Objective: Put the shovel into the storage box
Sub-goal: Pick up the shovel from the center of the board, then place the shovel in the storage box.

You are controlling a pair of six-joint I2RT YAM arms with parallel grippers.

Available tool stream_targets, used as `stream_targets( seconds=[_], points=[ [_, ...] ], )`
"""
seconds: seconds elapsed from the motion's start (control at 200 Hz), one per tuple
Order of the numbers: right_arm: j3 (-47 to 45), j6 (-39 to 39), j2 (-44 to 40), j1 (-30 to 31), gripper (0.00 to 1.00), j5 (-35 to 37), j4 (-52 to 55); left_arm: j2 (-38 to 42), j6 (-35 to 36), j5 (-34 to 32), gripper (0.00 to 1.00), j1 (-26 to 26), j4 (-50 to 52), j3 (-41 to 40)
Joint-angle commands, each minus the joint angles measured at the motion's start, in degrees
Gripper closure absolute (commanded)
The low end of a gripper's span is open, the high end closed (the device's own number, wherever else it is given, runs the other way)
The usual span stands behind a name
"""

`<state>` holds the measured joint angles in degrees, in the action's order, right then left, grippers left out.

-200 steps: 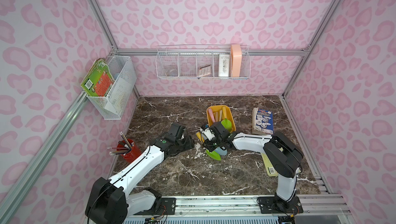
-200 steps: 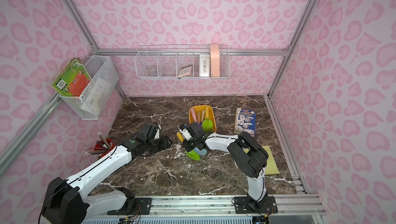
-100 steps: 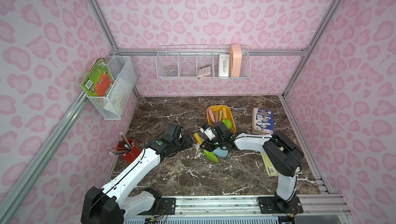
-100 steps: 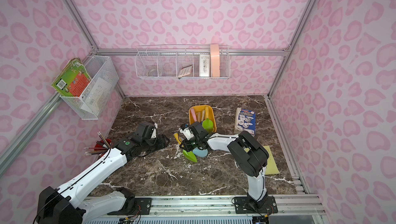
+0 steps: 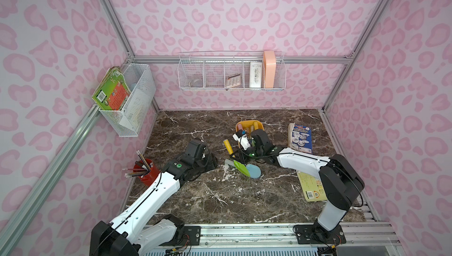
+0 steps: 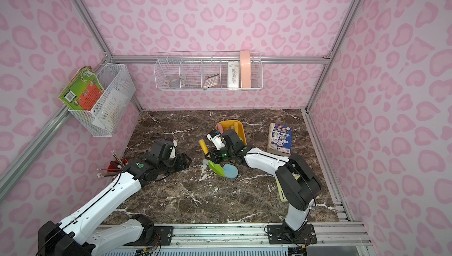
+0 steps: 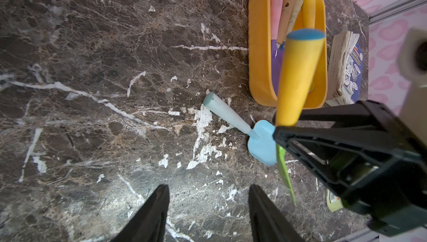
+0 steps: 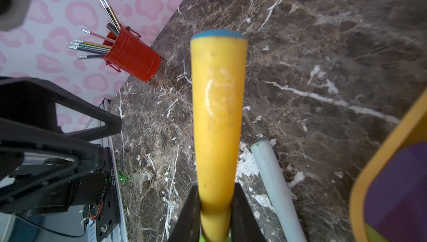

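The shovel (image 5: 228, 146) in my right gripper swings outward next, since the storage box's open inside lies outward. Then it turns along the tool handles, goes down and is released.
My right gripper (image 8: 216, 190) is shut on the shovel (image 8: 218, 104), low on its yellow handle. The shovel (image 5: 228, 146) is tilted, handle end up and to the left, green blade (image 5: 241, 168) low over the table. The yellow-orange storage box (image 5: 244, 123) sits just behind my right gripper (image 5: 241, 155) and holds several other tool handles. In the left wrist view the box (image 7: 258, 44) lies beyond the held shovel (image 7: 298, 79). My left gripper (image 7: 209, 187) is open and empty over bare marble, left of the shovel (image 6: 204, 146) in a top view.
A light-blue shovel (image 5: 253, 171) lies flat on the table under the green blade. A red pencil cup (image 5: 146, 169) stands at the left wall. A book (image 5: 300, 137) lies at right, a yellow booklet (image 5: 311, 188) under my right arm. Wire baskets (image 5: 231, 73) hang on the walls.
My left gripper has drawn back a little to the left, away from the shovel. My right gripper has raised the shovel slightly, its handle end now higher.
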<state>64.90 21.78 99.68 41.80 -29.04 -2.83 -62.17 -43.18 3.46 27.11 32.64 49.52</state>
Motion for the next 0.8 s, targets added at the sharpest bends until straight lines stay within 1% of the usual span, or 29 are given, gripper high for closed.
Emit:
stream_targets(
  seconds=[0.0,0.13,0.22,0.235,0.45,0.625,0.715,0.795],
  points=[
    [3.1,-1.0,-1.1,-1.6,0.82,5.4,5.0,-0.5,0.4,0.7,0.40,0.0,-0.3,0.1],
    [8.9,-2.2,0.7,-3.9,0.82,14.6,10.8,-1.1,0.0,1.4,0.40,0.0,-1.0,-0.3],
    [12.6,-1.6,4.2,-5.9,0.82,17.2,14.2,-1.1,-0.2,1.6,0.41,0.0,-1.2,-0.6],
    [14.5,-1.5,4.7,-6.2,0.82,17.7,14.6,-1.0,-0.3,1.6,0.41,0.0,-1.2,-0.6],
    [21.0,2.2,11.9,-8.8,0.82,20.8,13.8,-0.8,-0.5,1.4,0.40,0.0,-1.0,-1.5],
    [26.9,5.4,17.8,-8.9,0.82,23.7,14.9,-1.2,-0.5,1.2,0.41,0.0,-1.1,-1.8],
    [28.6,6.5,20.2,-8.8,0.82,24.1,15.3,-1.7,-0.3,1.1,0.41,0.0,-1.1,-1.7],
    [29.4,6.4,21.2,-8.2,0.82,26.1,16.2,-1.9,-0.3,1.1,0.41,0.0,-1.2,-1.8]
  ],
)
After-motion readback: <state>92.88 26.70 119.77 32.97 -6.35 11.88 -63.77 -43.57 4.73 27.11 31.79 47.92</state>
